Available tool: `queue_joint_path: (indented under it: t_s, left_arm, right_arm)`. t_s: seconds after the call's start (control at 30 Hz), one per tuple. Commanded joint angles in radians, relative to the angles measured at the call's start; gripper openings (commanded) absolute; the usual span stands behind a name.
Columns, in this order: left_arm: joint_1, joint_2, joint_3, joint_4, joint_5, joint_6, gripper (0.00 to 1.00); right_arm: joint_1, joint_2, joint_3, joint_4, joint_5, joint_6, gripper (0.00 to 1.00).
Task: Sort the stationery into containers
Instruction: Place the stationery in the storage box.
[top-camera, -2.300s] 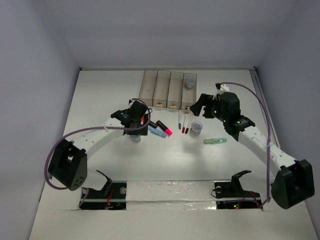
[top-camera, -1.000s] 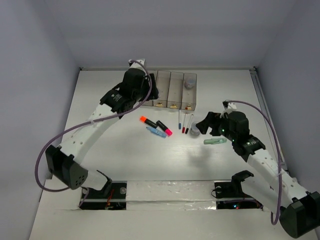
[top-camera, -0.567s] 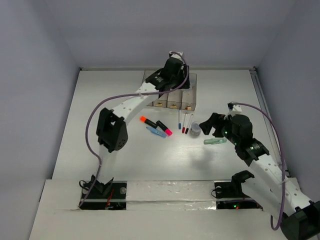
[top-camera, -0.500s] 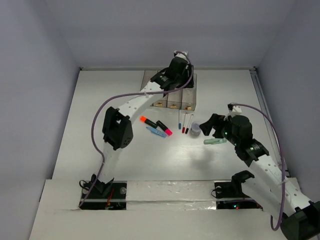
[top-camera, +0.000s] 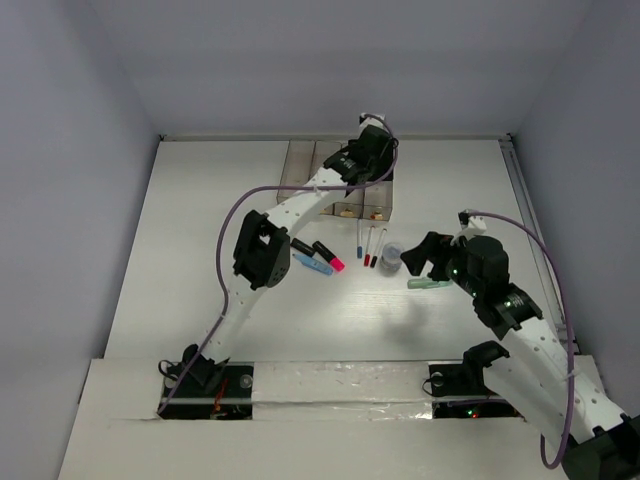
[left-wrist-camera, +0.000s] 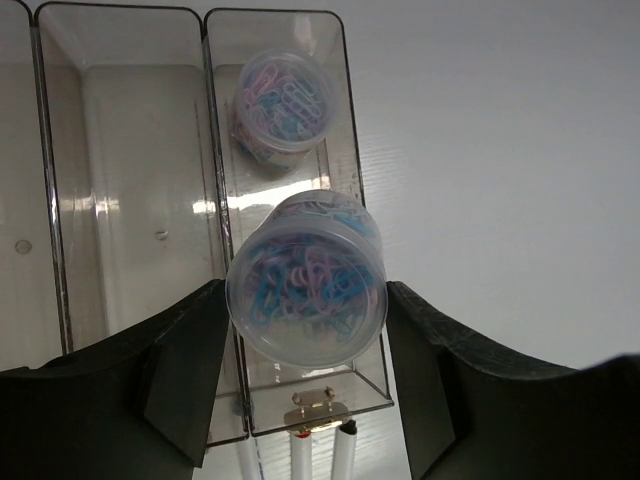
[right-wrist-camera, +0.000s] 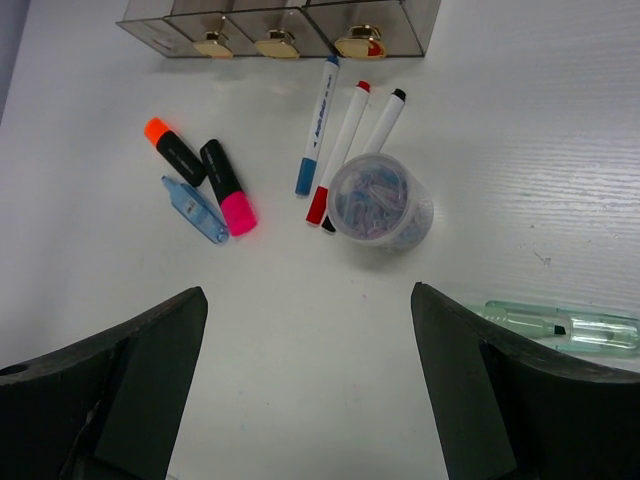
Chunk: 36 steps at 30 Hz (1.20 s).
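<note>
The pot in my left gripper comes down into the bin with the other pot next, for release over the bin's bottom nearer its latch, as that part is empty.
My left gripper is shut on a round clear pot of blue and pink paper clips. It holds the pot above the rightmost bin of the containers, where another pot lies at the far end. In the top view the left gripper is over the bins. My right gripper is open and empty above bare table. Just ahead of it stand a third pot and three white pens. The pale green marker is by its right finger.
An orange highlighter, a pink highlighter and a light blue marker lie left of the pens. The left arm's elbow hangs over the table beside them. Grey walls close in the table on three sides.
The left gripper has carried its pot from the table at the left, up and across the bins to the rightmost one. The right arm has drawn back from the bins toward the pot by the pens.
</note>
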Motion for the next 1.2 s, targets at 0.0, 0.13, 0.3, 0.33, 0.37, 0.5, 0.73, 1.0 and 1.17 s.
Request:
queue_joint_path:
  t_s: [0.0,0.13,0.3,0.33,0.37,0.5,0.73,1.0,1.17]
  left_arm:
    - [-0.009,-0.019,0.038,0.081,-0.055,0.010,0.15]
    - [-0.009,0.007,0.065,0.071,-0.071,0.022,0.17]
    - [-0.009,0.061,0.105,0.048,-0.086,0.040,0.20]
    - [-0.009,0.067,0.107,0.049,-0.089,0.040,0.20]
    - [-0.009,0.077,0.107,0.049,-0.086,0.042,0.21]
    - [-0.009,0.094,0.107,0.064,-0.084,0.036,0.24]
    - [-0.009,0.102,0.107,0.091,-0.086,0.021,0.44]
    - [-0.009,0.015,0.053,0.199,-0.017,-0.007,0.80]
    - [-0.009,-0.100,0.058,0.215,-0.020,0.014,0.86]
  right_arm:
    - [0.004,-0.009,0.005,-0.002,-0.019,-0.011,0.89]
    - [0.004,-0.014,-0.011,0.011,-0.044,0.001,0.89]
    - [0.004,-0.014,-0.025,0.030,-0.067,0.016,0.89]
    - [0.004,-0.014,-0.022,0.027,-0.068,0.015,0.89]
    - [0.004,-0.014,-0.020,0.025,-0.070,0.015,0.89]
    - [0.004,-0.017,-0.015,0.019,-0.073,0.012,0.90]
    - [0.004,0.003,-0.015,0.011,-0.058,-0.001,1.00]
    - [0.004,0.227,0.017,0.048,-0.019,-0.008,1.00]
    - [0.004,0.319,0.044,0.068,0.005,-0.028,1.00]
